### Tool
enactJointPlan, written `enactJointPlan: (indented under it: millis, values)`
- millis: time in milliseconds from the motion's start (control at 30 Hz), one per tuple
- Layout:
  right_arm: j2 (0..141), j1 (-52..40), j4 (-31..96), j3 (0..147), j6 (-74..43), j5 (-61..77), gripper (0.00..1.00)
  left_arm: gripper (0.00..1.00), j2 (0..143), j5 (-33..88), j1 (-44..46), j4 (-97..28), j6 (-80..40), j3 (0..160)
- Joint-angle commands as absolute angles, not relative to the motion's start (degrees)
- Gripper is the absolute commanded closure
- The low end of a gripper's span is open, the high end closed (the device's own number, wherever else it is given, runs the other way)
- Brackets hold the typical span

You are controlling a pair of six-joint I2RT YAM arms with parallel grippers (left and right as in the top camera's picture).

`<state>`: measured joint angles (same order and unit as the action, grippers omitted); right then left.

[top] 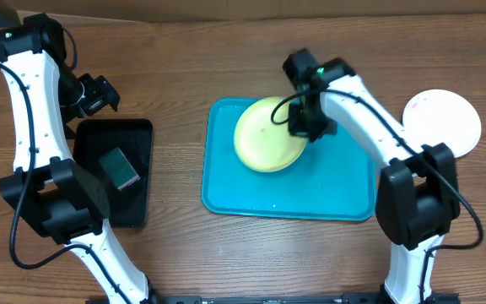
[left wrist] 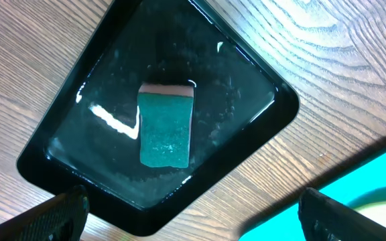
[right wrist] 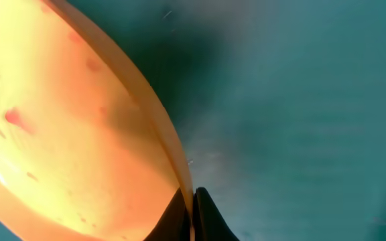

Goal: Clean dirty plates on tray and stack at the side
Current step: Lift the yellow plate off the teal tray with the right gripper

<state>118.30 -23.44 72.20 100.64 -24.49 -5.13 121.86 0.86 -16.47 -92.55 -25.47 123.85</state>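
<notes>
I will next move my right gripper to the right in the overhead view, over the white plate (top: 443,123), then lower the yellow-green plate (top: 264,135) and let it go stacked.
A yellow-green plate (top: 264,135) is held up over the upper left of the turquoise tray (top: 327,190). My right gripper (top: 305,127) is shut on its right rim. In the right wrist view the two fingertips pinch the thin rim of the plate (right wrist: 66,134), which carries small dark-red smears and casts a shadow on the tray (right wrist: 300,100). A white plate (top: 443,123) rests on the table to the right of the tray. My left gripper (top: 99,95) hangs open and holds nothing, above the far end of the black tray (top: 133,211).
A green sponge (left wrist: 166,128) lies in the wet black tray (left wrist: 59,147), ahead of my left gripper (left wrist: 193,217). The black tray stands left of the turquoise tray (left wrist: 380,167), with a strip of wooden table between them.
</notes>
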Motion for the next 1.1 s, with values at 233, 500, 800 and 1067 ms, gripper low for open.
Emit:
enactJointPlan:
  millis: [233,500,800,1067]
  values:
    - [106.87,-22.81,81.23,110.76,-25.76,-39.05,0.96,0.00,121.78,1.08,-15.92,-92.47,-25.78,123.79]
    - [101.54,-25.91,81.78,110.76,-25.74,-59.81,0.96,0.00,121.78,1.08,-15.92,-92.47,-25.78,123.79]
    - [98.04,-34.65,75.94,110.76,-18.79,-87.05,0.96,0.00,121.78,1.08,-15.92,-92.47,-25.78,123.79]
    - [98.04,-39.64,67.53,110.76,-6.28,-90.00,0.96,0.00,121.78,1.08,-15.92,-92.47,-25.78,123.79]
